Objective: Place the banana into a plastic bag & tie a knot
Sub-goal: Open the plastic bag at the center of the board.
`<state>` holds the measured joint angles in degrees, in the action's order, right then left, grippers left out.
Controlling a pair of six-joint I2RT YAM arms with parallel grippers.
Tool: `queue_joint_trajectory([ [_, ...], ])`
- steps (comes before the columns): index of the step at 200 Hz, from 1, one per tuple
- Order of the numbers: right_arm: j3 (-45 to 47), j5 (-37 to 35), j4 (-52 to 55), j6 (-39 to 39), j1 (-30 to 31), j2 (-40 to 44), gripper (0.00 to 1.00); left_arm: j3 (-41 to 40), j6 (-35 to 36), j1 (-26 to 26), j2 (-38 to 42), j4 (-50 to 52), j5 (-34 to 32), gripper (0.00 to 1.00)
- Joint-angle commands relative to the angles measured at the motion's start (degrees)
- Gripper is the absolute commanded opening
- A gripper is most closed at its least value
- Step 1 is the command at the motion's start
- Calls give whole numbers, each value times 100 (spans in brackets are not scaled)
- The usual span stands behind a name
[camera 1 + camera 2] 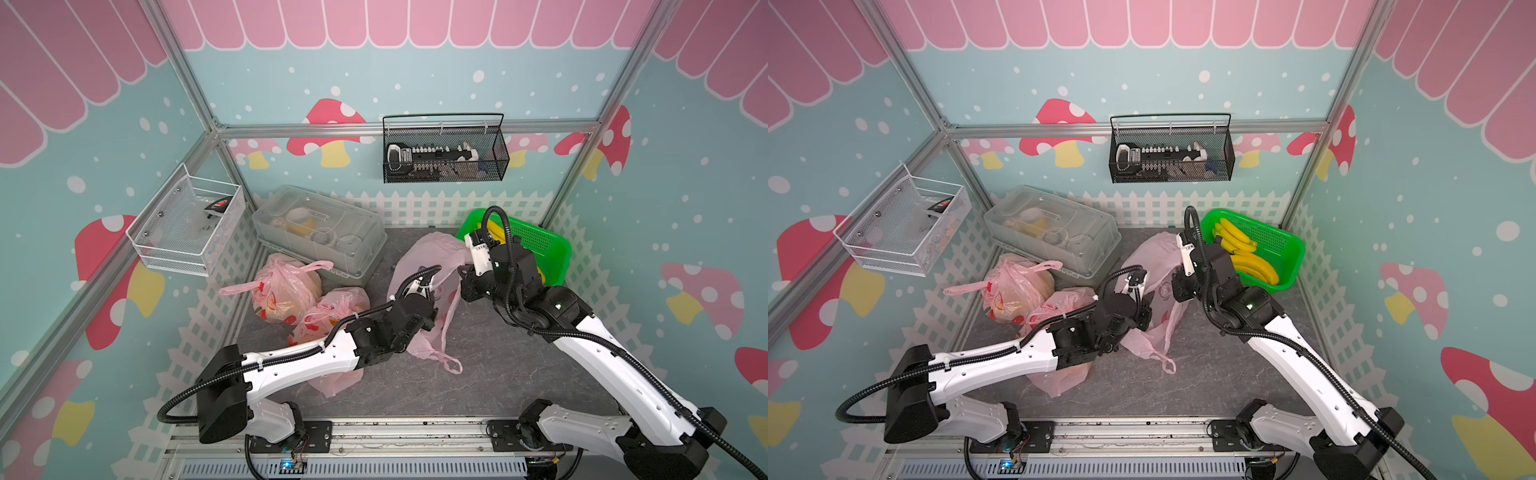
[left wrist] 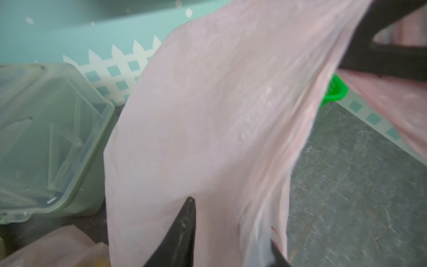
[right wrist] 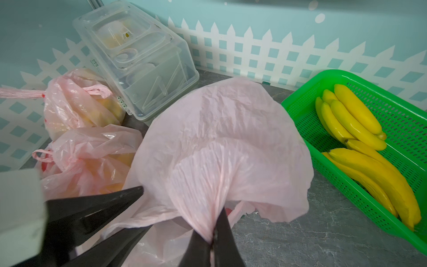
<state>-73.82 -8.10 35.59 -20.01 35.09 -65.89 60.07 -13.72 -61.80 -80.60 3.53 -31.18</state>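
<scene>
My right gripper should next go down and outward toward the green basket's end by the bag and let go of the bunched film, because the empty bag hangs lifted.
An empty pink plastic bag hangs lifted above the middle of the grey table. My right gripper is shut on a bunched part of its film. My left gripper is at the bag's near side. Its jaws stand apart with the bag's film between them, and the film covers one fingertip. Its black fingers also show in the right wrist view. Several yellow bananas lie in a green basket at the back right, behind my right arm.
Two tied pink bags holding fruit lie at the left, the nearer one partly under my left arm. A clear lidded box stands at the back left. A white wire basket and a black mesh basket hang on the walls.
</scene>
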Motion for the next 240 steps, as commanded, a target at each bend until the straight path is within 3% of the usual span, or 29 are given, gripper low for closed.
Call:
queue_joint_trajectory([
  [1,-159,316,-45,158,-259,-254,0,-370,-182,201,447,-573,430,0],
  [29,-455,922,-103,545,-493,-719,5,-576,-501,611,859,-563,810,0],
  [49,-620,1456,-148,714,-747,-1004,18,-362,-666,851,948,-252,972,0],
  [77,-704,2151,-196,754,-1417,-1161,49,389,-1043,1324,451,622,1469,0],
  [103,-640,2379,-283,822,-1863,-1085,64,999,-1270,1641,-229,1155,1533,0],
  [127,-584,2394,-298,665,-2236,-1092,68,1465,-1526,1996,-917,1353,1949,0],
  [158,-141,2220,-693,-159,-3009,-1078,69,1981,-1492,2062,-1498,1326,2100,0],
  [172,44,2177,-910,-412,-3253,-1073,86,2141,-1505,2079,-1667,1326,2070,0],
  [187,125,2061,-997,-539,-3388,-1141,90,2272,-1656,2201,-1802,1361,2114,0],
  [240,322,1611,-1449,-1381,-3901,-1854,89,2208,-1860,2425,-1628,1239,2078,0],
])
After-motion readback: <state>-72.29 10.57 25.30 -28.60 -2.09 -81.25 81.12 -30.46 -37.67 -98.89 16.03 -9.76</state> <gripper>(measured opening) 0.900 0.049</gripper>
